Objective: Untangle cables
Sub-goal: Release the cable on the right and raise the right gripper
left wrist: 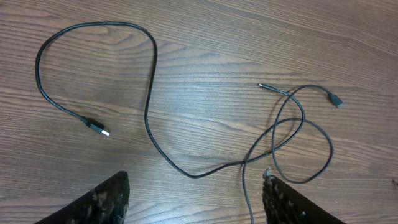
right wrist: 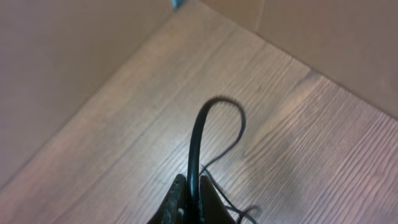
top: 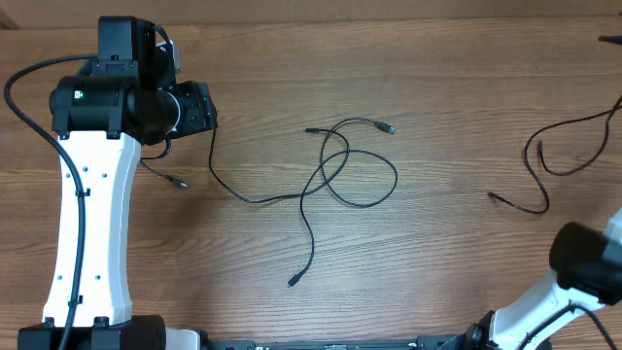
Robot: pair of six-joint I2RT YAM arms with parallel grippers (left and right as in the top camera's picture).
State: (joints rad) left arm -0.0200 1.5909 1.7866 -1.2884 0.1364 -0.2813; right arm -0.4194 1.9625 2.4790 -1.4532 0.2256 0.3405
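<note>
The black cable I am holding is apart from the tangle, so my right gripper should move away from the cardboard corner toward the table's middle [top: 525, 109] and open.
Several thin black cables lie on the wooden table. A loose tangle of loops [top: 342, 167] sits mid-table, with a strand trailing to a plug [top: 293, 282]. One long cable [left wrist: 151, 93] runs left from the tangle [left wrist: 292, 134] and ends in a silver-tipped plug [left wrist: 99, 129], also seen from overhead [top: 176, 182]. My left gripper [left wrist: 196, 202] is open above the table, with one strand [left wrist: 245, 186] lying between its fingers, untouched. A separate cable [top: 544, 170] lies at the right. My right gripper [right wrist: 194, 190] is shut on a black cable [right wrist: 198, 134] that arches up out of its jaws.
The left arm [top: 92, 214] stands over the left side of the table. Part of the right arm [top: 583, 258] shows at the bottom right. In the right wrist view, brown cardboard walls [right wrist: 74, 68] meet at the table's corner.
</note>
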